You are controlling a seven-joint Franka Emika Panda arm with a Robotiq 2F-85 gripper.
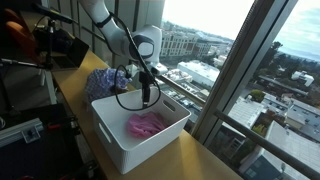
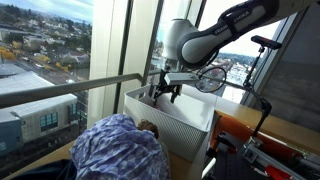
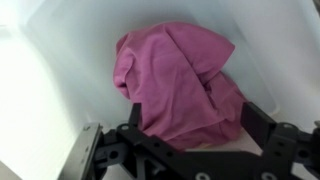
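Note:
The crumpled folds of the pink cloth lie below my open gripper on the bottom of the bin, so my gripper should next go down into the white bin (image 1: 150,152), onto the folds.
A pink cloth (image 3: 180,75) lies crumpled on the floor of a white plastic bin (image 3: 55,60). In the wrist view my gripper (image 3: 195,112) is open, its black fingers (image 3: 135,118) standing on either side of the cloth's near edge, with nothing clamped. In both exterior views the gripper (image 1: 148,98) (image 2: 165,92) hangs just over the bin (image 1: 150,152) (image 2: 185,128), above the pink cloth (image 1: 145,124). The bin's wall hides the cloth in the exterior view from behind the patterned fabric.
A bunched purple-blue patterned cloth (image 1: 108,80) (image 2: 120,150) lies on the wooden ledge beside the bin. Tall windows with dark frames (image 1: 235,75) run along the ledge. Black equipment (image 1: 45,45) and a red-and-black stand (image 2: 265,150) sit on the room side.

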